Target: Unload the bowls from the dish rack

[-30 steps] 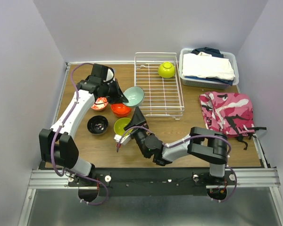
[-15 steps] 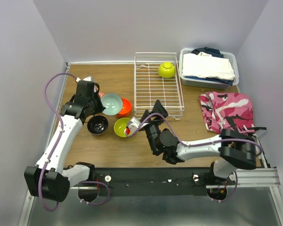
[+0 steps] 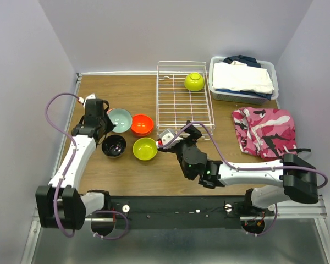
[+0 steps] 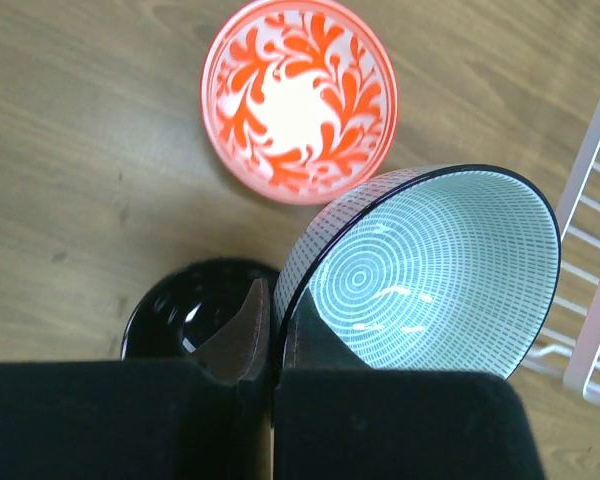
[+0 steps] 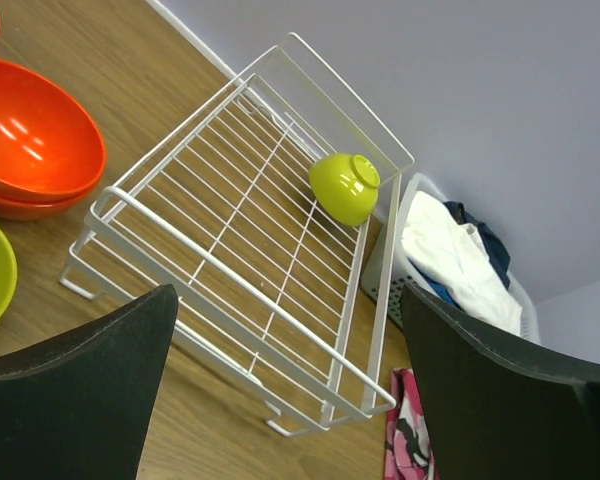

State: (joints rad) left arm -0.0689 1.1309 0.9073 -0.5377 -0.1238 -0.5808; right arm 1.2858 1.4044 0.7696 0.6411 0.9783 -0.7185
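Observation:
The pale blue bowl should next go down into the patterned bowl (image 4: 299,104), which is empty, so my left gripper needs to move slightly outward and lower it.
My left gripper (image 4: 278,310) is shut on the rim of the pale blue bowl (image 4: 430,270), which tilts above the table left of the rack (image 3: 173,102). Under it sit the white-and-red patterned bowl (image 4: 298,100) and the dark-inside bowl (image 4: 185,315). Two stacked orange bowls (image 3: 142,124) and a lime-green bowl (image 3: 145,148) rest on the table close by. One lime-green bowl (image 5: 345,187) lies in the dish rack (image 5: 230,260) at its far right. My right gripper (image 3: 181,133) hangs open and empty at the rack's near edge, facing it.
A grey bin (image 3: 243,80) of folded clothes stands right of the rack. A pink camouflage cloth (image 3: 264,131) lies on the table in front of the bin. Walls close in the table on the left, back and right.
The left arm carried the pale blue bowl away from the rack, left and down toward the other bowls. The right gripper drew away from the lime-green bowl on the table and swung right toward the rack.

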